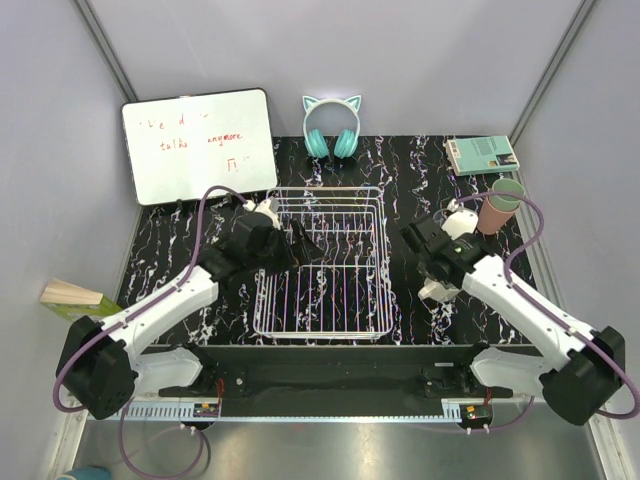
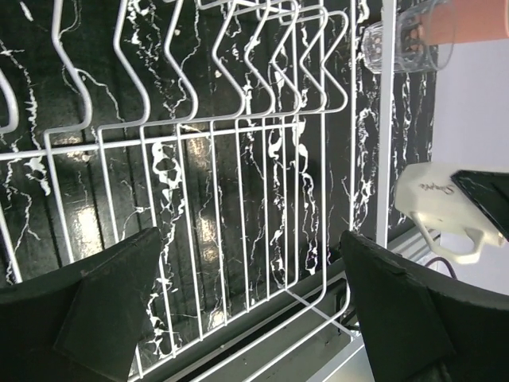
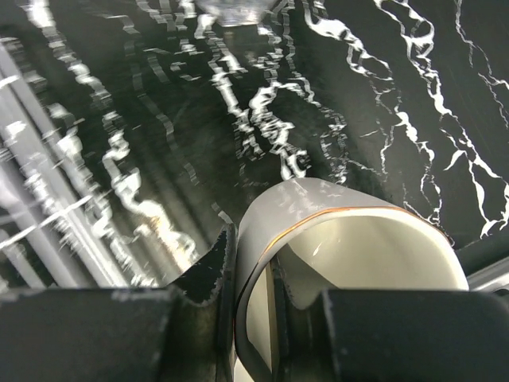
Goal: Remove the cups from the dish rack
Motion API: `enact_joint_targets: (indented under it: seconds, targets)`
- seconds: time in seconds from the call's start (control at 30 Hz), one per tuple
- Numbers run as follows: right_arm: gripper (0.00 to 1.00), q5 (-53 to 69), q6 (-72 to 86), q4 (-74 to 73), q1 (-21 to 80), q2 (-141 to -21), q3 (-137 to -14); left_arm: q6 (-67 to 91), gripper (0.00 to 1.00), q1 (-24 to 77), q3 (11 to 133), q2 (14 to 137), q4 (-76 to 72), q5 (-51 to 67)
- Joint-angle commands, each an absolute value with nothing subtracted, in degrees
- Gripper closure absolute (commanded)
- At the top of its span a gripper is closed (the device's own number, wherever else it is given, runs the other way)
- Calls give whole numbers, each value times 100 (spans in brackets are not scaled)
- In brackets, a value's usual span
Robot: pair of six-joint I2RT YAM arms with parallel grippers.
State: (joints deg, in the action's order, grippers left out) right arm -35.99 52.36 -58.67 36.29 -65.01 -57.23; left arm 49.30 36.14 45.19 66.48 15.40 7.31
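Note:
My right gripper goes outward and down next and releases the cream-white mug on the dark table, which lies bare beside the rack [image 1: 372, 262], short of the clear glass.
The white wire dish rack [image 1: 372, 262] lies mid-table, and no cup shows inside it. My left gripper [image 1: 300, 245] hangs open over its left part; in the left wrist view the gripper [image 2: 254, 310] is empty above the rack's grid floor [image 2: 238, 159]. My right gripper [image 1: 438, 283] is right of the rack, shut on the cream-white mug [image 1: 440, 291]; one finger is inside and one outside the mug's wall [image 3: 350, 239]. The mug [image 2: 441, 211] also shows in the left wrist view. A salmon-pink tumbler [image 1: 492, 214] with a sage-green one [image 1: 507, 190] in it stands far right. The clear glass [image 2: 406, 40] stands beside them. The light blue cup is off the table, at the bottom left of the top view.
A whiteboard [image 1: 198, 145] leans at the back left. Teal cat-ear headphones [image 1: 331, 128] sit behind the rack. A teal book [image 1: 482, 154] lies at the back right. A yellow-green book [image 1: 72, 296] sits off the table's left edge.

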Motion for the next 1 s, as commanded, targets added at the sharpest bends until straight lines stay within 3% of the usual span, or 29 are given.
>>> enact_joint_targets:
  seconds: [0.0,0.27,0.97]
  targets:
    - [100,-3772,5221,-5143,3183,-6767,-5590,4860,1,3604,4377,6522,1556,589]
    - [100,-3199,4624,-4281,2233,-7671,-5774,4773,1,3604,4315,6389,1582,510]
    - [100,-2839,4166,-3296,1714,-8868,-5714,4702,1,3604,4324,6521,1617,448]
